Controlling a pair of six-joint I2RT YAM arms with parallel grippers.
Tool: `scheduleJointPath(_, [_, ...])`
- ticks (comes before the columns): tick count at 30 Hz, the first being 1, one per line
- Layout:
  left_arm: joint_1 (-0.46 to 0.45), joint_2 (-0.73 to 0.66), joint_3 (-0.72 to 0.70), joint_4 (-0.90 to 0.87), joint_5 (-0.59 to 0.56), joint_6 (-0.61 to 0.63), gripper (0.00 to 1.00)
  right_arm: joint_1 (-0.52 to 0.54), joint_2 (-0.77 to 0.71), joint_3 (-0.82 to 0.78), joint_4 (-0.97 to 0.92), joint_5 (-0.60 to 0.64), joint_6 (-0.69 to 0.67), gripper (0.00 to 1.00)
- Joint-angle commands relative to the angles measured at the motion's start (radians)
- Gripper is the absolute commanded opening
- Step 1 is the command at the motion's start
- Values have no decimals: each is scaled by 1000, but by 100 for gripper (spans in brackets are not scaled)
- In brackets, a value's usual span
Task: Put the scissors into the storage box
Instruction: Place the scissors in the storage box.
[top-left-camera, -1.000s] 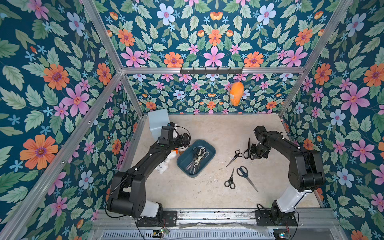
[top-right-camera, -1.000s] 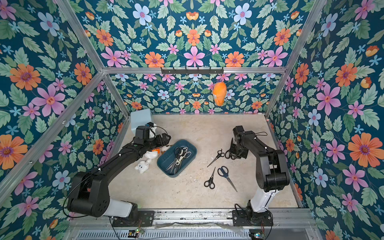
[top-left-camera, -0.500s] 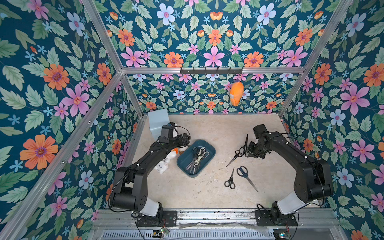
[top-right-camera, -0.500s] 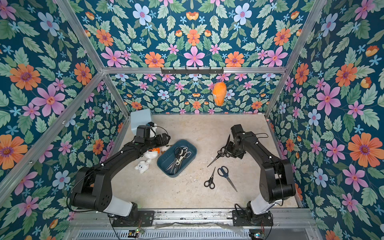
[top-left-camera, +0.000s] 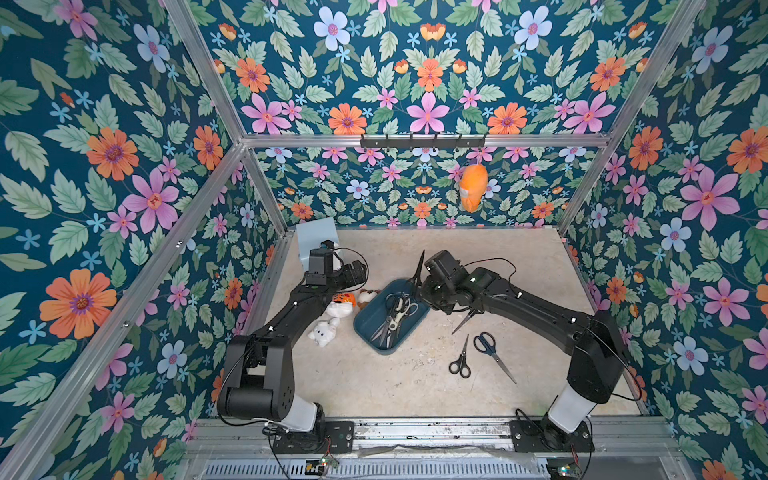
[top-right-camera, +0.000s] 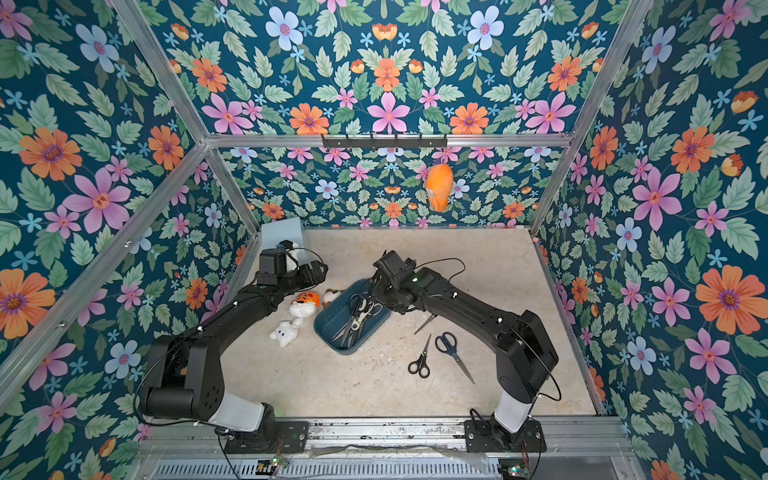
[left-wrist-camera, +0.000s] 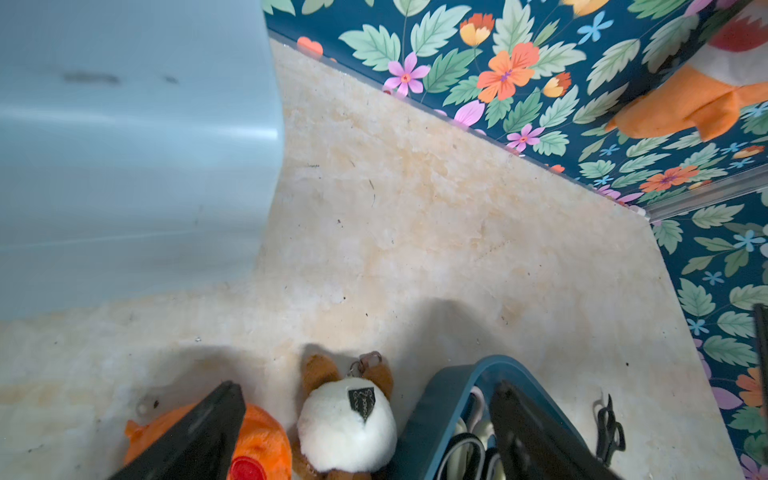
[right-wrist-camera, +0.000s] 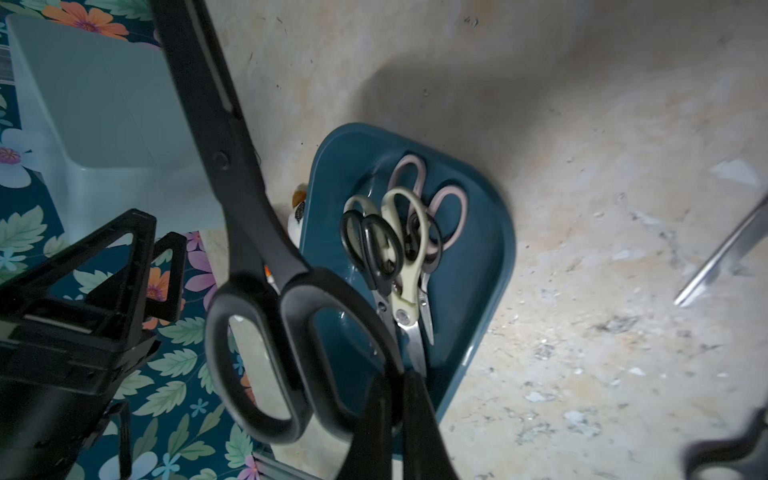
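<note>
The box shows bare bottom along its edge, so next I should lower my right gripper back over the part of the box by the plush toys and let go of the black scissors' handle.
The storage box, a shallow teal tray, holds several scissors with cream, pink and black handles. My right gripper is shut on the handle of large black scissors, blades pointing up, over the box's far end. Three more pairs lie on the floor to the right: a small black pair, a dark-blue-handled pair and one mostly hidden under my right arm. My left gripper hangs open left of the box, above a plush toy, holding nothing.
Small plush toys lie on the floor just left of the box. A pale blue block stands in the back left corner. An orange plush hangs from the hook rail on the back wall.
My right arm has lifted the black scissors from the right part of the floor and carried them left to the box. The left arm has drawn back slightly to the left, away from the box.
</note>
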Motion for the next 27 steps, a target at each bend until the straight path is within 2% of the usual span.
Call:
scheduleJointPath(1, [10,-33,-2,22,-17,-1,97,67,39,53,20,131,156,0])
scheduleJointPath(4, [18,-59,-10,25,-26,-7,98,125,123,165,-42,152,188,0])
scheduleJointPath(7, [30,-66,-11,18,-27,-16,98,143,195,232,-104,114,265,0])
scheduleJointPath(10, [42,-76,-13,13,-18,-28,98,143,196,161,-40,91,394,0])
scheduleJointPath(13, [47,-87,-19,16,-24,-28,98,151,183,110,-18,117,466,0])
scheduleJointPath(17, [52,-91,-23,22,-19,-36,98,150,215,139,-18,101,442,0])
scheduleJointPath(27, [59,-92,-24,23,-11,-44,98,148,341,153,15,-52,477,0])
